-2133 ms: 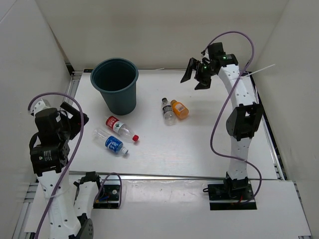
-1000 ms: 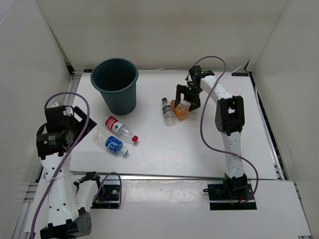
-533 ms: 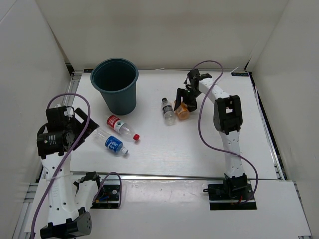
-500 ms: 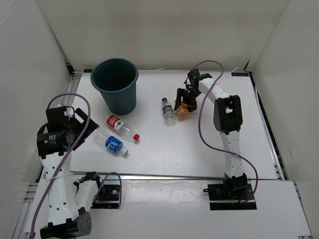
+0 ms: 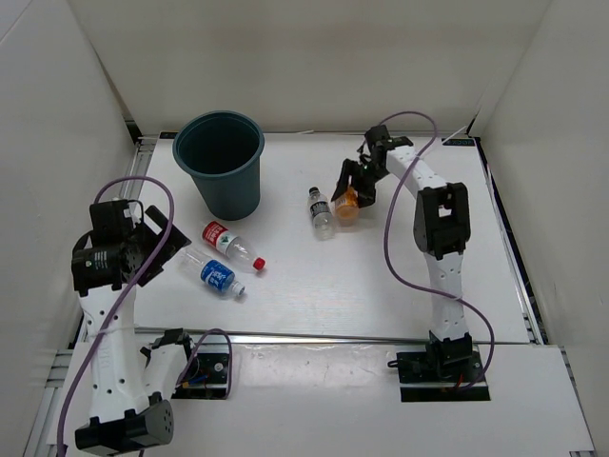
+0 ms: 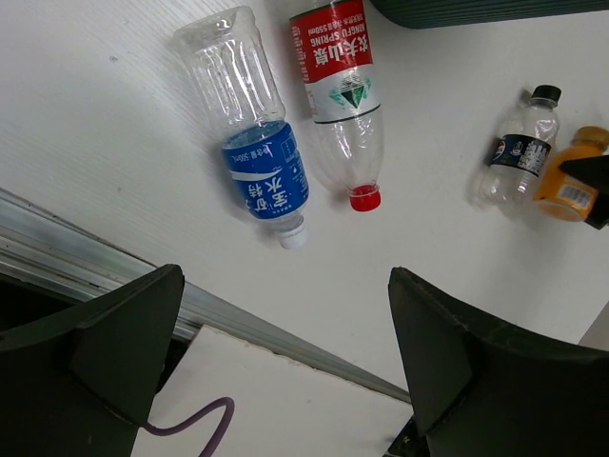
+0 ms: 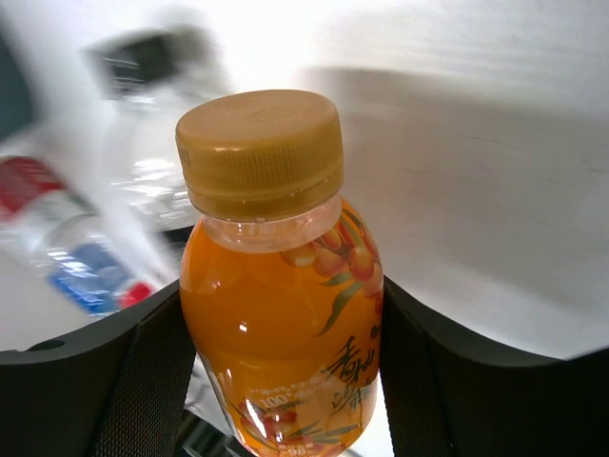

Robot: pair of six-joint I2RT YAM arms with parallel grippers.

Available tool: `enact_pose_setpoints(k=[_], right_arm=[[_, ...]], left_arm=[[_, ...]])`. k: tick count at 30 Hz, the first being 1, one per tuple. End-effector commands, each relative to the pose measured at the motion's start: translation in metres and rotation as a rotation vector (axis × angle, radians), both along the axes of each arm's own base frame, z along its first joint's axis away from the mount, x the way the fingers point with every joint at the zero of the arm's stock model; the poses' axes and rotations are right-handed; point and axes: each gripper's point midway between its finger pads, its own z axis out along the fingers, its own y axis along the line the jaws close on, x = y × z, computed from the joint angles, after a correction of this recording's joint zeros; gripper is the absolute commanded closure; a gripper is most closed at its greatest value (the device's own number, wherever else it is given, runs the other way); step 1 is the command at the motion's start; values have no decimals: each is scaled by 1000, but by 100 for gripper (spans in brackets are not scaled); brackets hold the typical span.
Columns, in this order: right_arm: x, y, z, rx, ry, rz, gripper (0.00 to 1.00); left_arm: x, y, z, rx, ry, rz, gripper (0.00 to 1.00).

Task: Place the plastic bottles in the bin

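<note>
The bin stands to the left of my right gripper in the top view, so my right gripper will next lift over the bin's opening (image 5: pixel 219 145) to release the orange bottle (image 5: pixel 347 204).
My right gripper (image 5: pixel 350 188) (image 7: pixel 282 319) is shut on the short orange bottle (image 5: pixel 347 204) (image 7: pixel 276 286), both pads pressed to its sides, at the table's back centre. Just left of it lies the small clear bottle with a dark cap (image 5: pixel 321 209) (image 6: pixel 517 157). The red-label, red-cap bottle (image 5: pixel 229 244) (image 6: pixel 337 90) and the blue-label bottle (image 5: pixel 215 273) (image 6: pixel 255 143) lie side by side at the left. The dark teal bin (image 5: pixel 220 162) stands upright at the back left. My left gripper (image 5: pixel 162 243) (image 6: pixel 285 333) hangs open over the table's left edge, nothing between its fingers.
White walls close in the table on the left, back and right. A metal rail (image 6: pixel 114 276) runs along the near edge. The right arm's purple cable (image 5: pixel 395 238) loops beside its upright links.
The right gripper came down from the back right onto the orange bottle and closed on it; the bottle has shifted slightly. The left arm moved only a little.
</note>
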Motion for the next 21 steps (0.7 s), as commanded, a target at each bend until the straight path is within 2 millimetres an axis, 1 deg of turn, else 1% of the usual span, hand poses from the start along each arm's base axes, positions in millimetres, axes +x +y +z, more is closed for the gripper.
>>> enact_pose_setpoints(k=[1,2,4,5,6,7,8,9,10,11,12,13,14,15,16,17,18,19,20,21], right_arm=[[31,18,113,193,-220,-39,66],[34,27,145,266,-269,-18,66],[34,39,175,372,-282,-6,66],[37,47,193,438,-315,13,66],[38,52,205,490,-320,27,66],[31,64,229,580,-303,54,66],[35,75,240,637,-333,83,66],[35,79,256,689,-348,97,66],[33,89,261,741,-331,118,66],[30,103,277,829,-316,148,66],[28,110,289,862,-324,163,66],[26,123,292,886,-321,181,66],[23,130,319,934,-381,211,66],[21,142,325,949,-400,209,63],[20,148,331,962,-415,204,60],[17,152,338,978,-436,205,57],[14,155,349,1007,-469,211,58],[10,162,351,1016,-470,211,60],[13,162,356,1019,-479,188,60],[11,167,357,1031,-481,200,60]], left_arm=[[13,-3,10,-8,-39,-35,0],[14,-4,8,-11,-30,-50,0],[21,-5,3,-24,-8,-57,0],[23,-7,5,-36,-10,-66,0],[25,-9,7,-37,-23,-81,0],[29,-12,7,-56,-27,-97,0],[29,-14,8,-63,-28,-102,0],[32,-14,8,-69,-31,-108,0],[32,-14,8,-70,-31,-108,0],[33,-14,11,-67,-42,-109,0],[33,-14,11,-67,-42,-109,0],[33,-14,11,-67,-42,-109,0],[32,-14,8,-69,-33,-108,0],[32,-18,9,-85,-36,-122,0],[30,-18,3,-90,-20,-121,0],[28,-19,2,-89,-22,-121,0],[29,-21,-3,-100,-15,-127,0],[28,-21,-1,-98,-23,-128,0],[27,-21,-5,-100,-13,-127,0],[27,-21,-5,-100,-13,-127,0]])
